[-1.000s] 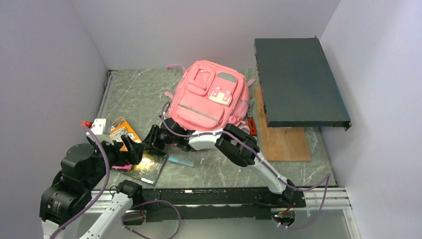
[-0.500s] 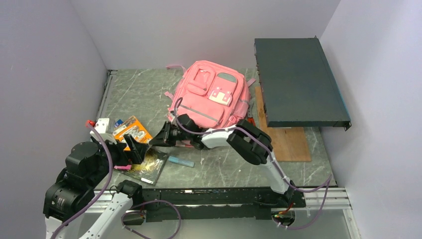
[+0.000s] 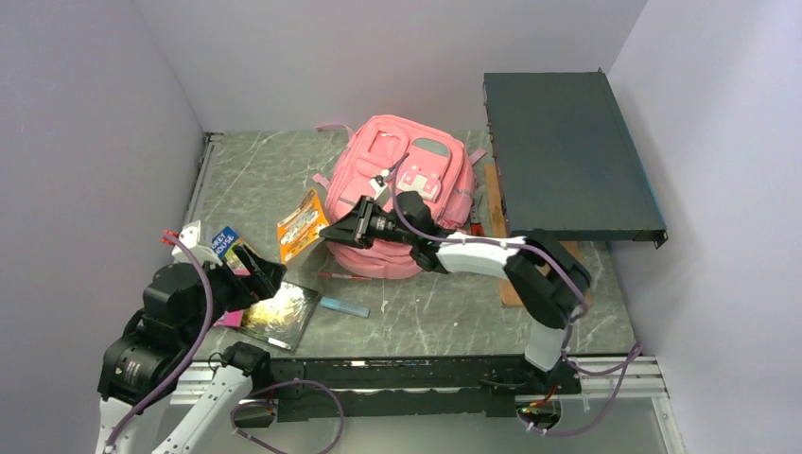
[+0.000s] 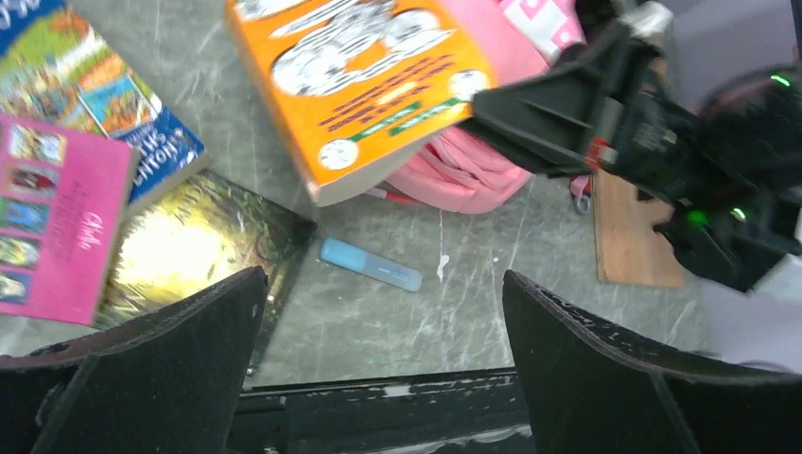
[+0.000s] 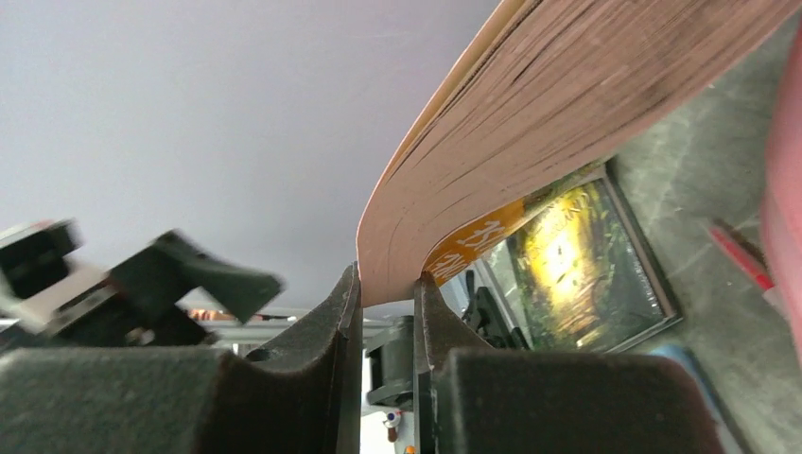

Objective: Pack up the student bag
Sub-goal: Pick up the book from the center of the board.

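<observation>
The left gripper reaches outward to the orange book's spine next and turns onto its near end, since the right gripper holds the opposite edge.
The pink student bag lies front-up at the back middle of the table; a corner of the student bag shows in the left wrist view. My right gripper is shut on the edge of an orange book, held tilted in the air just left of the bag. In the right wrist view the book's pages rise from between the jaws of the right gripper. My left gripper stands open and empty near the front left, over the table.
A blue book, a pink book and a dark glossy book lie at front left. A light blue bar and a red pen lie before the bag. A dark flat case overhangs a wooden board at right.
My right gripper closed on the orange book, lifted it off the table and carried it right toward the bag. The left arm moved slightly right, still open.
</observation>
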Available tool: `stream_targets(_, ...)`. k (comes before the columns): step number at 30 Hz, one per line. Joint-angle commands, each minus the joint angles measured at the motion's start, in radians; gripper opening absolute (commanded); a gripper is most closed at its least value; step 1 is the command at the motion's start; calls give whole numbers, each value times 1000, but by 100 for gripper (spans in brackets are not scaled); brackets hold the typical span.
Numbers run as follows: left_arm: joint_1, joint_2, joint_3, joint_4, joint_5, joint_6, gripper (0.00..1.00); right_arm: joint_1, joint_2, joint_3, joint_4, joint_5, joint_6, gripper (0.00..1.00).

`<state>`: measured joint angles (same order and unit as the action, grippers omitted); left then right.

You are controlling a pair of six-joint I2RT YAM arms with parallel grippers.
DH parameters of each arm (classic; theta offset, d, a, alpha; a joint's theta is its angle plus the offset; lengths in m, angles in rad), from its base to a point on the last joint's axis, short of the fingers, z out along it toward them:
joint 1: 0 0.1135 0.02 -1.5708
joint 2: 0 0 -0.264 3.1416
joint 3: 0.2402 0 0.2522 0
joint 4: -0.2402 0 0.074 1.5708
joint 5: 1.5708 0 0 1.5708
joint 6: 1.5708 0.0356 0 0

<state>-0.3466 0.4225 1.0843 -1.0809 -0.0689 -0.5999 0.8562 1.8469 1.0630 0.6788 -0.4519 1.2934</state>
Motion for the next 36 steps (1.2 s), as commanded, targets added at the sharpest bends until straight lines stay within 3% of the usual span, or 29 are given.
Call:
stream_targets(1, 1, -18, -78, 51, -67, -255, 100, -20, -199, -49, 97, 26, -39, 0)
stream_targets(12, 1, 22, -304, 521, 270, -596, 100, -40, -432, -207, 157, 117, -35, 0)
stream_targets(23, 2, 40, -459, 806, 355, -805, 100, -40, -521, -345, 322, 158, 26, 0)
stream_targets(30, 1, 70, -472, 909, 345, -864, 99, -31, -527, -396, 416, 179, 69, 0)
stream_targets(32, 1, 93, -476, 964, 361, -892, 96, -21, -527, -408, 449, 179, 72, 0)
stream_targets(36, 1, 132, -501, 1129, 401, -943, 70, 8, -532, -419, 489, 166, 44, 0)
